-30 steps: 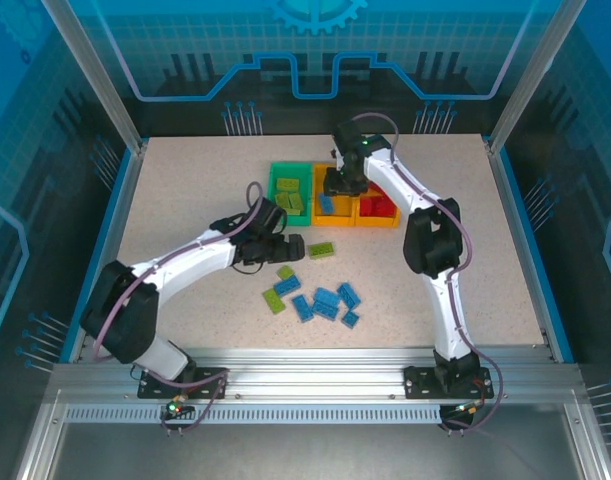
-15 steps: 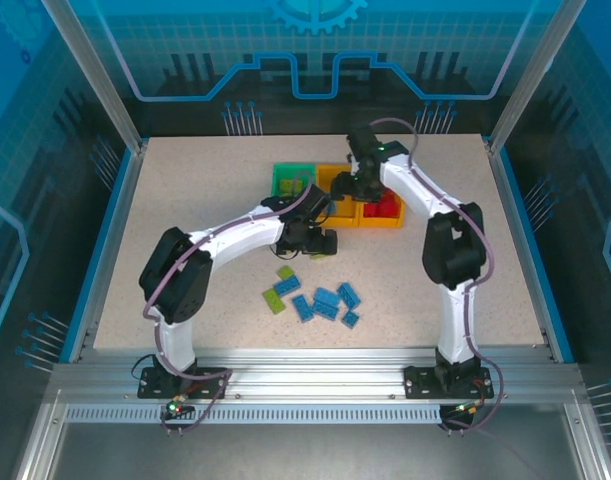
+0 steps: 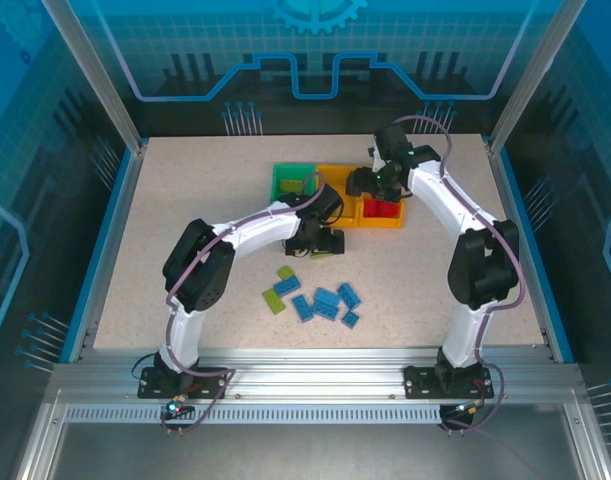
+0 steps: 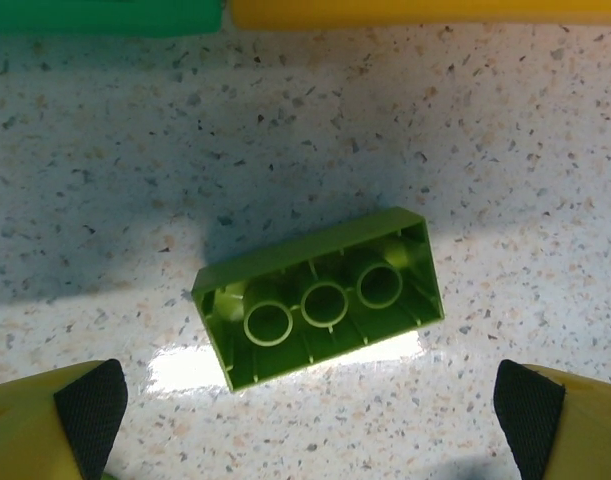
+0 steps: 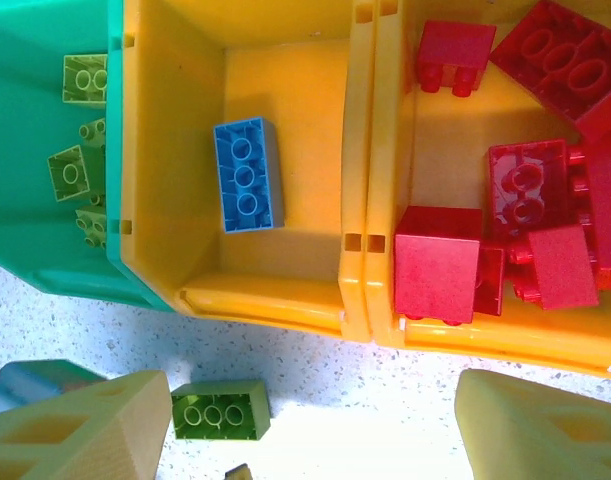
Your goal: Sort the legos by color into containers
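Note:
The lime green lego point(image 4: 320, 295) is below the left gripper, so the gripper will go down and close next.
An upturned lime green lego point(image 4: 320, 295) lies on the table just in front of the containers, also seen in the right wrist view point(image 5: 220, 410). My left gripper point(image 4: 310, 420) hangs open straight above it, fingers either side and not touching. My right gripper point(image 5: 310, 430) is open and empty, over the front rim of the two orange-yellow bins. The green bin point(image 5: 35, 230) holds lime bricks. In the middle bin point(image 5: 285, 260) lies one blue brick point(image 5: 247, 175). The right bin point(image 5: 385, 150) holds several red bricks point(image 5: 437, 262).
Loose legos lie in the table's middle: two lime ones point(image 3: 280, 287) and several blue ones point(image 3: 327, 302). The left arm point(image 3: 255, 228) arches across in front of the green bin point(image 3: 284, 181). The right arm point(image 3: 450, 210) stretches along the right side.
My left gripper has swung right, from left of the lime brick to directly over it. My right gripper has opened wider and shifted right from the middle bin.

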### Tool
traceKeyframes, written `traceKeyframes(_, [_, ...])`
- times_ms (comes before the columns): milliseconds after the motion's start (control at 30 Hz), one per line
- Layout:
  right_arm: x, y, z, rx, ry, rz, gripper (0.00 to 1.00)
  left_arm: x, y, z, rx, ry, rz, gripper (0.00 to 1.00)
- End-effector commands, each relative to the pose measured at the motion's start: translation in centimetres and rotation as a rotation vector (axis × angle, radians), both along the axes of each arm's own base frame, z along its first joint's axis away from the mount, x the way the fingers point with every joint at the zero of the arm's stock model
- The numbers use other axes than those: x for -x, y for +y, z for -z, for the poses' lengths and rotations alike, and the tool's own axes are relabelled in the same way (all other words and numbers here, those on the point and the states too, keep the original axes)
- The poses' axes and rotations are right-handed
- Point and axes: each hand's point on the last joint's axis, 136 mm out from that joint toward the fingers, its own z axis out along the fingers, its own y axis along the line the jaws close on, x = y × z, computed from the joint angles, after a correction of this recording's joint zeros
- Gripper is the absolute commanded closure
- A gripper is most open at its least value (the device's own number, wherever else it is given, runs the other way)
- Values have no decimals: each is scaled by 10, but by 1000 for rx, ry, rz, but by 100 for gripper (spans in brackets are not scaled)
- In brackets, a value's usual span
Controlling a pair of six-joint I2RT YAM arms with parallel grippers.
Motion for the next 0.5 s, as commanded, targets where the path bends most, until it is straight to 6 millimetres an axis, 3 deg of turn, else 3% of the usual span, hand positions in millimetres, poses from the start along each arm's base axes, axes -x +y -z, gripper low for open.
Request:
traceKeyframes(0, [5, -5, -13, -13, -35, -11, 24, 1, -1, 7, -26, 26, -26, 1])
traceKeyframes(467, [14, -21, -11, -17, -31, 0, 23, -10, -3, 23, -67, 41, -52, 3])
